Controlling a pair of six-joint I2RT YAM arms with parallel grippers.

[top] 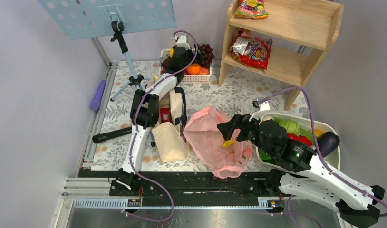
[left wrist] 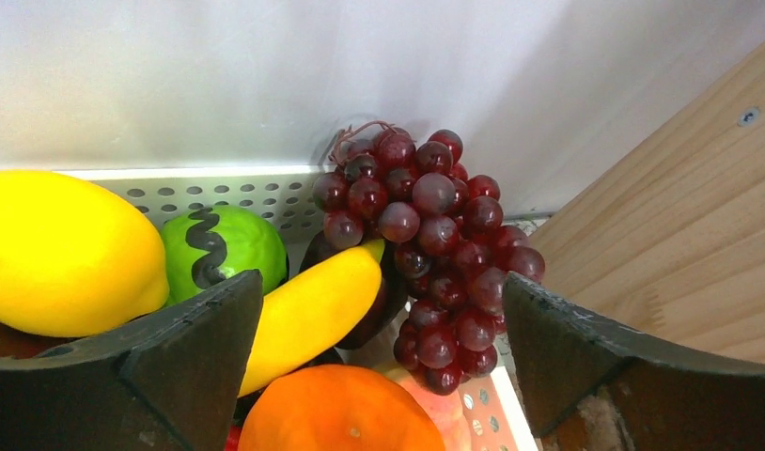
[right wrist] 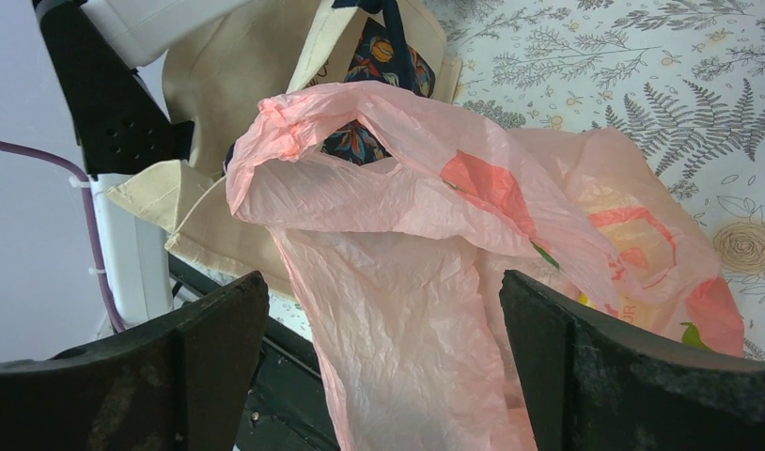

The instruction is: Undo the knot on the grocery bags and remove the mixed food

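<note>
The bag's loose plastic drapes over the yellow food. Next, my right gripper lowers into the pink bag (right wrist: 494,195) to grasp that yellow food.
My left gripper (top: 182,52) hangs open over the white basket (top: 203,79) at the back. Directly below its jaws (left wrist: 381,282) lie a dark red grape bunch (left wrist: 435,235), a yellow banana (left wrist: 313,315) and an orange (left wrist: 336,413), all apart from the fingers. A pink grocery bag (top: 210,137) lies crumpled mid-table, its mouth gaping. My right gripper (top: 228,128) hovers open over it, with pink plastic (right wrist: 407,310) below the fingers but not pinched. A crumpled bunch of handle (right wrist: 280,122) shows; I cannot tell if it is a knot.
A beige canvas tote (top: 170,137) lies left of the pink bag, beside the left arm. A white tub (top: 324,126) of produce sits at the right. A wooden shelf (top: 286,28) with snack packets stands at the back right, and a music stand (top: 130,71) at the back left.
</note>
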